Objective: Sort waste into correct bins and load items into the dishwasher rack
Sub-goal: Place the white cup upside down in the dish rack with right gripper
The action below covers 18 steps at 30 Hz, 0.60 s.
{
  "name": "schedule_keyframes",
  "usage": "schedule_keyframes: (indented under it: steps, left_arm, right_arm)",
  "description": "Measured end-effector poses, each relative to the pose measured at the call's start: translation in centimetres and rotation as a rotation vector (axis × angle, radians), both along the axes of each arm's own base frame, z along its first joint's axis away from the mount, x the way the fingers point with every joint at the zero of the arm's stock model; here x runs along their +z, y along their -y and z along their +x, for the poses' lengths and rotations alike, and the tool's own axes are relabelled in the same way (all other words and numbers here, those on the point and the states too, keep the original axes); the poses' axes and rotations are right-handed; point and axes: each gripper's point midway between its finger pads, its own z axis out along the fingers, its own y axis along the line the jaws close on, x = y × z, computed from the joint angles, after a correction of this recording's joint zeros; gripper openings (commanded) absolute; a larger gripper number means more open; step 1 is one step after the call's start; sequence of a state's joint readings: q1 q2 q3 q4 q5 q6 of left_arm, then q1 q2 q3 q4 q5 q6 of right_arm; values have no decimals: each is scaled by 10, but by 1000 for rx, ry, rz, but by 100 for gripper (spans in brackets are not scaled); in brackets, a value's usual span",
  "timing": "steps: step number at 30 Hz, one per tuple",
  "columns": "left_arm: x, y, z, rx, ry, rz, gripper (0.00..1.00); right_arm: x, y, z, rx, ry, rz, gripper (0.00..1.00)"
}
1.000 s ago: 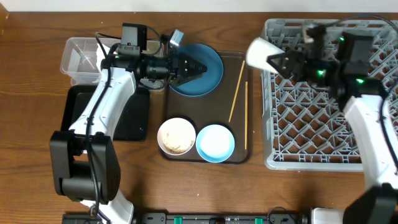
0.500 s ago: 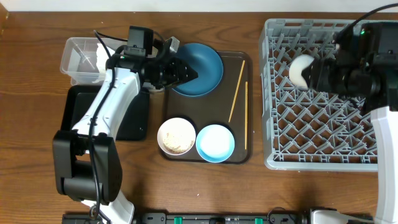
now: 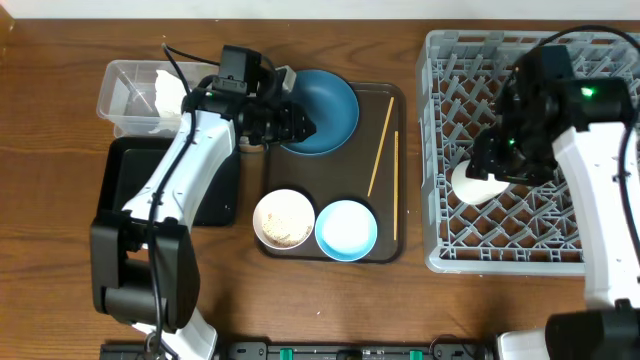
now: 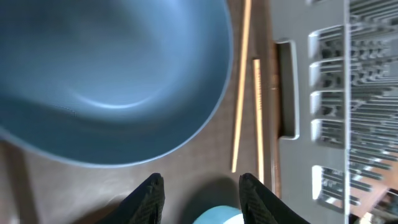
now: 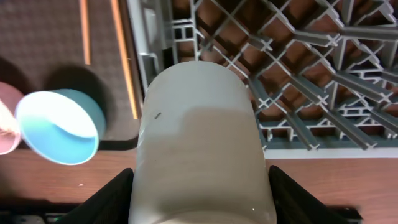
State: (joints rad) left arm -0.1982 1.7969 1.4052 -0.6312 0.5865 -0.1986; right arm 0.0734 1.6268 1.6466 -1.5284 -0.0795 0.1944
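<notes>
My right gripper lowers the small white cup [image 3: 474,186] onto the rack's empty wires next, close to the rack's side by the brown tray, then releases it.
My right gripper [image 3: 492,172] is shut on the small white cup [image 3: 474,186], which hangs low over the left middle of the grey dishwasher rack [image 3: 600,255]. In the right wrist view the cup [image 5: 202,143] fills the gap between both fingers [image 5: 112,193]. My left gripper [image 3: 306,127] stands open and empty at the near left edge of the dark blue dish [image 3: 325,105]. From the left wrist, the dish [image 4: 106,74] lies just beyond the fingertips [image 4: 152,190]. Two chopsticks [image 3: 380,148] lie on the brown tray, with the light blue bowl [image 3: 346,229] and the white bowl [image 3: 284,218] of rice scraps beside them.
A clear tub [image 3: 122,98] with a white napkin [image 3: 172,90] in it stands at the far left. The black tray [image 3: 215,195] lies in front of it, under my left arm. The brown serving tray [image 3: 385,252] sits close against the rack's left wall.
My right gripper carried the cup from the rack's far left corner across to its left middle and lower. My left gripper drew back slightly toward the dish's near left edge.
</notes>
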Motion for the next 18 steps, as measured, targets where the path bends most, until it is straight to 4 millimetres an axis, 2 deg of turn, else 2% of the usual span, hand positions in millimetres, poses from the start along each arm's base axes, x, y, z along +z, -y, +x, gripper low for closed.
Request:
schedule_keyframes:
  steps: [7,12,18]
  left_arm:
    - [12,-9,-1,9,47,53,42]
    - [13,-11,-1,15,52,66,42]
    - [12,-13,0,21,54,78,42]
  right_arm:
    - [-32,7,9,3,-106,-55,39]
    - [-53,8,14,18,-145,-63,40]
    - [-73,5,12,27,-166,-58,53]
